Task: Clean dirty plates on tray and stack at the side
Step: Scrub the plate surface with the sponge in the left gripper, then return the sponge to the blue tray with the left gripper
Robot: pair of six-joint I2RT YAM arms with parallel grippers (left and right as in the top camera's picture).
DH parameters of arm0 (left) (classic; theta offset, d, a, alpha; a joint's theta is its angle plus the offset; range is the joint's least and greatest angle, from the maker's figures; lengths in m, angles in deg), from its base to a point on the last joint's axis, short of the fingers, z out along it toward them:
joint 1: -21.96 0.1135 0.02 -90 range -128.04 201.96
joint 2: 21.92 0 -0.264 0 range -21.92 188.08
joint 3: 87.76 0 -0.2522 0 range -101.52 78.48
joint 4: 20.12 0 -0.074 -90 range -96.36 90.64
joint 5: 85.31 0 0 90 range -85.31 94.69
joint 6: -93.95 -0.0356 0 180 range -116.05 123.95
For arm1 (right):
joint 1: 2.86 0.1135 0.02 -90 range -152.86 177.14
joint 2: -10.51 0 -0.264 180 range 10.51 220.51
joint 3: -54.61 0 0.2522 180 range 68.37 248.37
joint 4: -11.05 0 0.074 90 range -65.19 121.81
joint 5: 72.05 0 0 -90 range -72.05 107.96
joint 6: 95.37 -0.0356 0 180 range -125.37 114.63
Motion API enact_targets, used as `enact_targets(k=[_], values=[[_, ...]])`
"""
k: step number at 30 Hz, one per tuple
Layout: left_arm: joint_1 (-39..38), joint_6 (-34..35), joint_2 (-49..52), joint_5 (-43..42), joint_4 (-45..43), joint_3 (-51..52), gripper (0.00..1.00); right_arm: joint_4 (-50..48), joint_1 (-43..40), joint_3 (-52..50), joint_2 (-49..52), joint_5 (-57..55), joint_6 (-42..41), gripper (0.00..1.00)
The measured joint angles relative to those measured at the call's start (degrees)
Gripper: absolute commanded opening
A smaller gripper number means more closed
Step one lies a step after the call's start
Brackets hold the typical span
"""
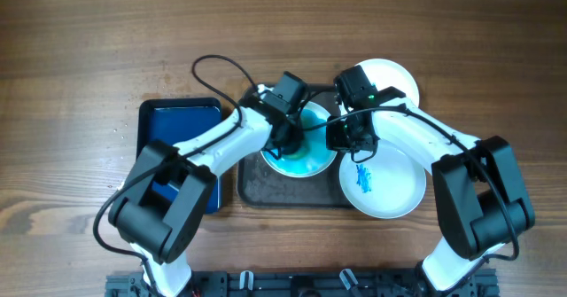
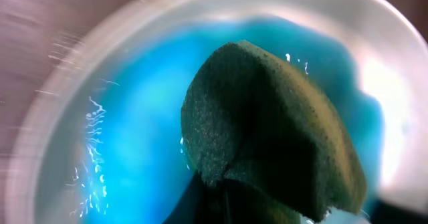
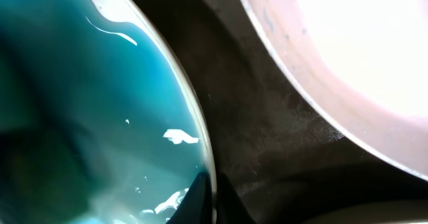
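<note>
The sponge in my left gripper should go off the plate, to the left in the overhead view, for release in the blue basin (image 1: 181,125), which is open.
A plate smeared with blue (image 1: 306,155) sits on the dark tray (image 1: 266,191). My left gripper (image 1: 288,137) is shut on a dark green sponge (image 2: 267,130), held just above the blue plate (image 2: 127,124). My right gripper (image 1: 345,140) is shut on the rim of that plate (image 3: 200,164), one finger inside and one outside (image 3: 207,197). A white plate with a blue stain (image 1: 383,183) lies at the tray's right end. A clean white plate (image 1: 390,80) lies behind it, and it also shows in the right wrist view (image 3: 354,57).
A blue rectangular basin (image 1: 177,128) stands left of the tray. The tray's dark floor (image 3: 267,117) shows between the two plates. Wooden tabletop (image 1: 89,49) lies all around.
</note>
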State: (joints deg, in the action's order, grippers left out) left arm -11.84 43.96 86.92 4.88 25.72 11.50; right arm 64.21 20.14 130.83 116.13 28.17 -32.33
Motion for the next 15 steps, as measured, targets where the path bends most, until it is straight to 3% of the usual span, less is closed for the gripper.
enact_targets(k=[5,15], values=[[2.05,0.24,-0.33,5.9,3.91,-0.46,0.04,0.02,0.0,0.0,0.0,0.09,0.0,0.04],[1.57,-0.94,-4.07,9.81,9.77,-0.72,0.04,0.26,0.48,0.0,0.0,0.96,0.02,0.04]])
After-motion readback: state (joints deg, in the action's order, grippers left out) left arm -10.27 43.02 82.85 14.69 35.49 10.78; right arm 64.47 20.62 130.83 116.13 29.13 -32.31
